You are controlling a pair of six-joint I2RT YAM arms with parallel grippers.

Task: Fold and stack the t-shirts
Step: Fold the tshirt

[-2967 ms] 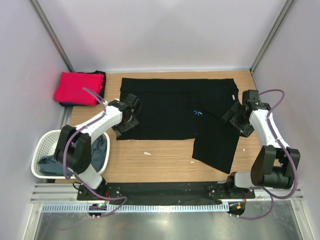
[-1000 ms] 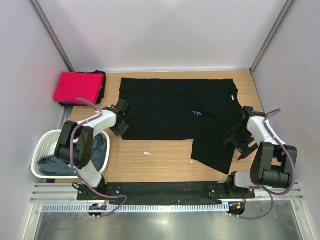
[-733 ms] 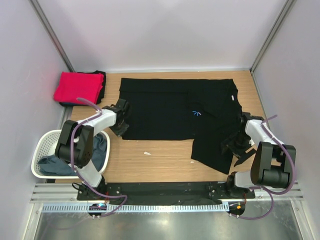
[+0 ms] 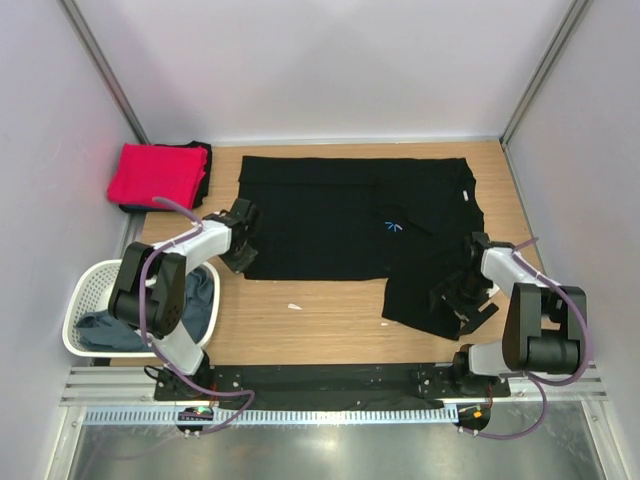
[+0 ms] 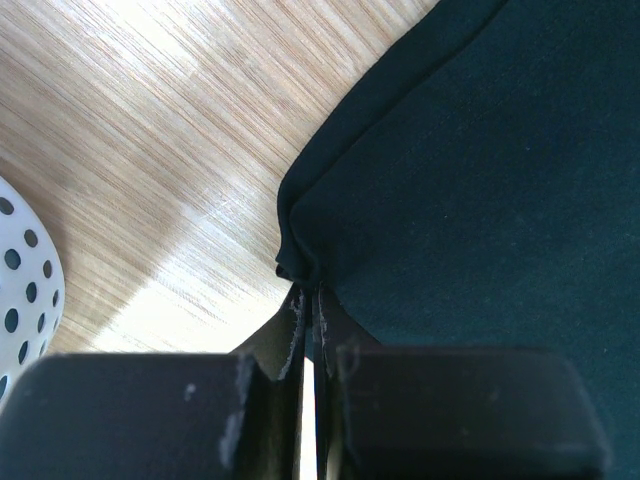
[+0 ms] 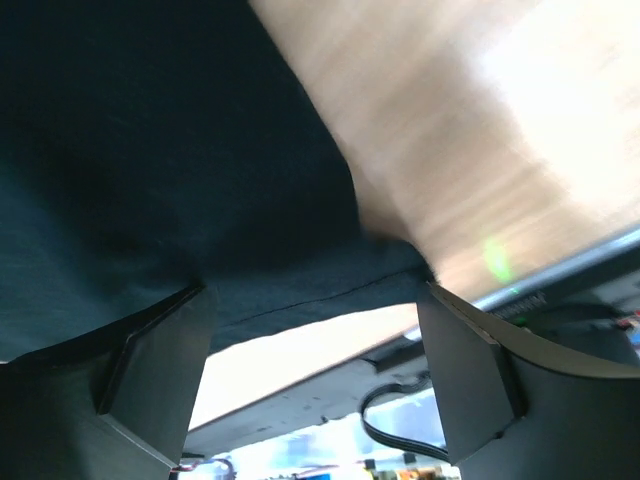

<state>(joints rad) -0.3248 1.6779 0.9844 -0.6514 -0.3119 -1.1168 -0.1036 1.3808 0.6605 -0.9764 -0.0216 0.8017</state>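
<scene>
I will move my right gripper to the left in the top view and close it on the flap's near corner [image 6: 388, 273], because the shirt's black hem [image 6: 300, 285] is between the open fingers.
A large black t-shirt [image 4: 320, 215] with a small light-blue starburst mark [image 4: 392, 226] lies spread on the wooden table, its right part folded into a flap toward the near edge. My left gripper [image 4: 240, 258] is shut on the shirt's near-left corner; in the left wrist view the jaws [image 5: 310, 300] pinch the bunched black corner [image 5: 300, 255]. My right gripper [image 4: 460, 305] stands open low over the flap's near-right corner. In the right wrist view its fingers [image 6: 160, 350] straddle the black hem [image 6: 300, 285]. A folded red t-shirt [image 4: 155, 175] rests at the back left. A grey-blue t-shirt [image 4: 195, 300] lies in the basket.
A white lattice basket [image 4: 85, 290] stands at the left near edge, beside the left arm. A small white scrap [image 4: 294, 307] lies on the bare wood [image 4: 320, 325] in front of the black shirt. Grey walls close in the back and both sides.
My right gripper has slid down the flap's right edge toward the near edge and now sits at its near corner. The left gripper has closed on the shirt's near-left corner.
</scene>
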